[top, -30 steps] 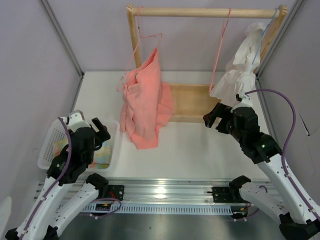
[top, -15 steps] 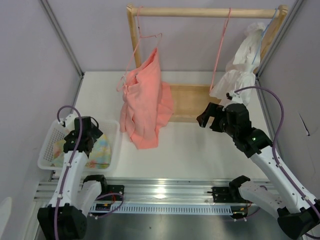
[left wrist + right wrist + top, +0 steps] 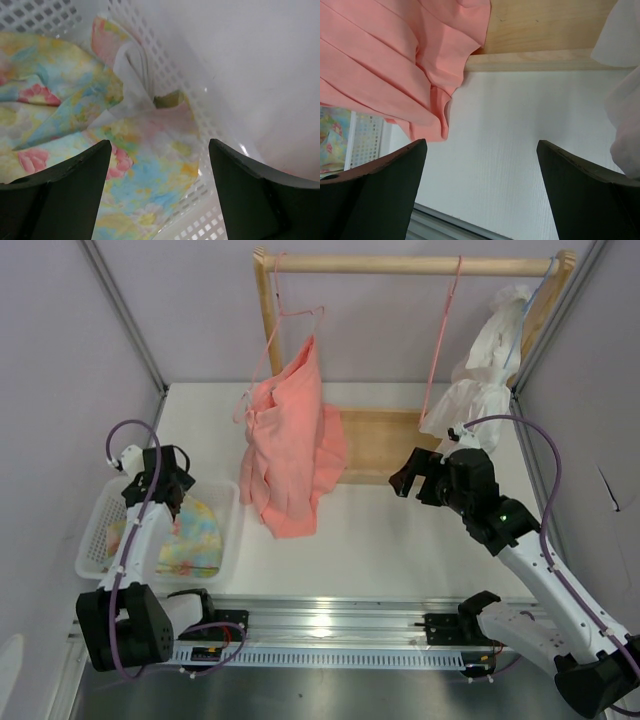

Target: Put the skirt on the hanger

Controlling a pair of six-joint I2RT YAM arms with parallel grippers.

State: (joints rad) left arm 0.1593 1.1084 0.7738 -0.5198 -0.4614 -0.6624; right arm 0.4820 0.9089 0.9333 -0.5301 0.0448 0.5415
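Note:
The skirt's folded edge (image 3: pixel 159 111) is exposed and gapes by the basket's side, so my left gripper will next lower its open fingers down and slightly outward to either side of it.
The skirt (image 3: pixel 192 537), pastel floral cloth, lies crumpled in a white perforated basket (image 3: pixel 93 545) at the left. In the left wrist view the skirt (image 3: pixel 145 170) fills the space below my fingers, against the basket wall (image 3: pixel 170 75). My left gripper (image 3: pixel 170 495) hangs just above the skirt at the basket's far end, open and empty (image 3: pixel 159 150). The empty thin pale-pink hanger (image 3: pixel 440 340) hangs by its long hook from the wooden rod. My right gripper (image 3: pixel 410 478) is open and empty over the table (image 3: pixel 481 150), below and left of that hanger.
A wooden rack with a top rod (image 3: pixel 400 265) and a base board (image 3: pixel 385 440) stands at the back. A salmon garment (image 3: pixel 290 450) hangs on a pink hanger at its left. A white ruffled garment (image 3: pixel 480 380) hangs on a light-blue hanger at its right.
My left arm has swung back and down, bringing its gripper over the far end of the basket above the skirt. My right gripper has shifted a little to the left.

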